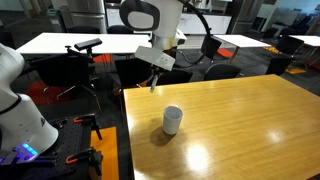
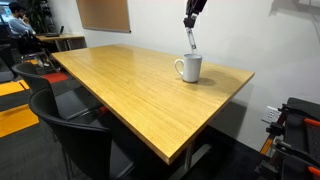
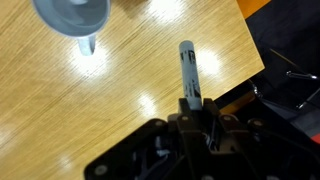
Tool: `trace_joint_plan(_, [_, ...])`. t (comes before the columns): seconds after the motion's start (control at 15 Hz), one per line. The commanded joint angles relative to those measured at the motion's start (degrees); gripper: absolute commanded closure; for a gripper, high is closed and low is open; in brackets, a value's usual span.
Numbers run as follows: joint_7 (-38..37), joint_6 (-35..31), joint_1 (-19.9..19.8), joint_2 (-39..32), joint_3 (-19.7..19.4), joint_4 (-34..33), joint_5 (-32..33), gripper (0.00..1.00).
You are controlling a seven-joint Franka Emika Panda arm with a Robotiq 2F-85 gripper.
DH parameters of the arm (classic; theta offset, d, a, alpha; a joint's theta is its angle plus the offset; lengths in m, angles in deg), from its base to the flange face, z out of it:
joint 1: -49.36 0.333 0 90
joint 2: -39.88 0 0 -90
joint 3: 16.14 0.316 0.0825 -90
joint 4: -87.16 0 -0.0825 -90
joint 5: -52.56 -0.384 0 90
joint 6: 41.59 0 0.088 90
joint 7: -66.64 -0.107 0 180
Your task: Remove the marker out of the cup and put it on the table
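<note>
The bare wood beside the cup is an open patch below my gripper, so my gripper should go down a little over it and let go of the marker (image 1: 152,87).
My gripper (image 3: 190,106) is shut on the marker (image 3: 187,68), a pale pen with a dark end that sticks out from between the fingers. In both exterior views the gripper (image 1: 153,70) (image 2: 191,18) holds the marker (image 1: 152,87) (image 2: 190,38) in the air above the honey-coloured wooden table (image 1: 250,120) (image 2: 120,90) (image 3: 100,110). The marker is outside the cup. The white-grey cup (image 1: 172,120) (image 2: 189,68) stands upright on the table near one edge. In the wrist view the cup (image 3: 72,15) is at the top left, apart from the marker.
The table's edge (image 3: 245,60) runs close to the gripper, with dark floor beyond it. Black chairs (image 2: 70,125) stand by the table. White-topped tables (image 1: 60,42) stand at the back. The white base of my own arm (image 1: 20,110) is at the frame side.
</note>
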Motion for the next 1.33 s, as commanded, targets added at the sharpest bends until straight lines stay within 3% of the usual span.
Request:
trace_joint_plan(0.0, [0.3, 5.3, 0.9, -3.9, -0.2, -3.9, 1.5, 0.95])
trace_joint_plan(0.33, [-0.6, 9.2, 1.0, -8.4, 0.9, -6.9, 3.9, 0.95])
trace_joint_plan(0.4, [-0.7, 9.9, 1.0, -9.1, 1.1, -7.5, 4.4, 0.56])
trace_joint_plan(0.6, [-1.0, 12.2, 0.7, -10.7, 1.5, -9.4, 5.4, 0.42])
trace_joint_plan(0.93, [-3.0, 16.7, 0.2, -11.7, 1.2, -11.9, 6.3, 0.03])
trace_joint_plan(1.27, [-7.5, 21.4, -0.8, -9.8, 0.4, -12.8, 6.7, 0.00])
